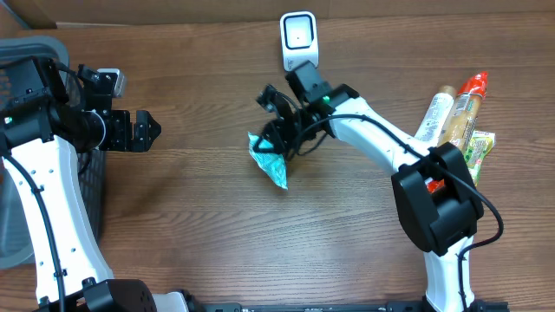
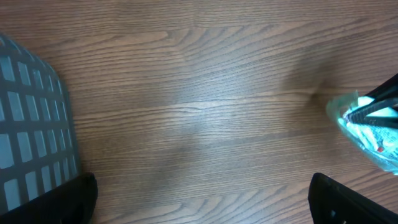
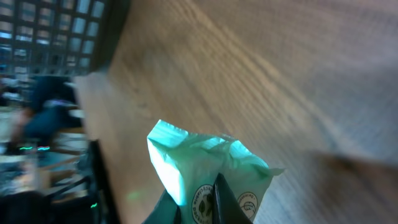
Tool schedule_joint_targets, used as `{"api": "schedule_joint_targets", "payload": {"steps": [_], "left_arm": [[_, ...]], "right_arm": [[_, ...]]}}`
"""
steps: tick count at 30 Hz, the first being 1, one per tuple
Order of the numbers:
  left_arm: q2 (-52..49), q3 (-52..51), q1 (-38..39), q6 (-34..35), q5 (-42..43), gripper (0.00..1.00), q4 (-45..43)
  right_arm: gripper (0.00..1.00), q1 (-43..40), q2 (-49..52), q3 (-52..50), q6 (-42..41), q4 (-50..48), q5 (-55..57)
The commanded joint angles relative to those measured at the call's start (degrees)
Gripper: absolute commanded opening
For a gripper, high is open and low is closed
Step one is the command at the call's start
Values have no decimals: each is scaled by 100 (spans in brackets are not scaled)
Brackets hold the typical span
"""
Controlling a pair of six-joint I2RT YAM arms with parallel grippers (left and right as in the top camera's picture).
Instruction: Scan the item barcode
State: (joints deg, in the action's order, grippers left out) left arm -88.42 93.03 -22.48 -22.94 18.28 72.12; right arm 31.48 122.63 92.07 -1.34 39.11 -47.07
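I need to move my right gripper down and slightly back next, away from the scanner, and let go of the packet's top edge there, because bare wood is clear on the tabletop.
The item is a mint-green packet with round printed logos, hanging just above the wood table near its middle. My right gripper is shut on the packet's top edge. In the right wrist view the packet fills the lower middle, with the dark fingers pinching it at my right gripper. The white barcode scanner stands at the back of the table, just behind the right arm. My left gripper is open and holds nothing, well to the left of the packet. Its wrist view shows the packet at the right edge.
A dark mesh basket stands at the left table edge, also seen as the basket in the left wrist view. Several snack packets and tubes lie at the right. Bare wood lies under my left gripper.
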Motion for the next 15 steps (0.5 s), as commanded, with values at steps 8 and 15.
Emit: {"api": "schedule_joint_targets", "payload": {"steps": [8, 15], "left_arm": [[-35, -2, 37, -129, 61, 100, -20], [-35, -2, 37, -129, 61, 100, -17]], "right_arm": [[4, 24, -94, -1003, -645, -350, 413], [15, -2, -94, -1054, -1119, -339, 1187]]}}
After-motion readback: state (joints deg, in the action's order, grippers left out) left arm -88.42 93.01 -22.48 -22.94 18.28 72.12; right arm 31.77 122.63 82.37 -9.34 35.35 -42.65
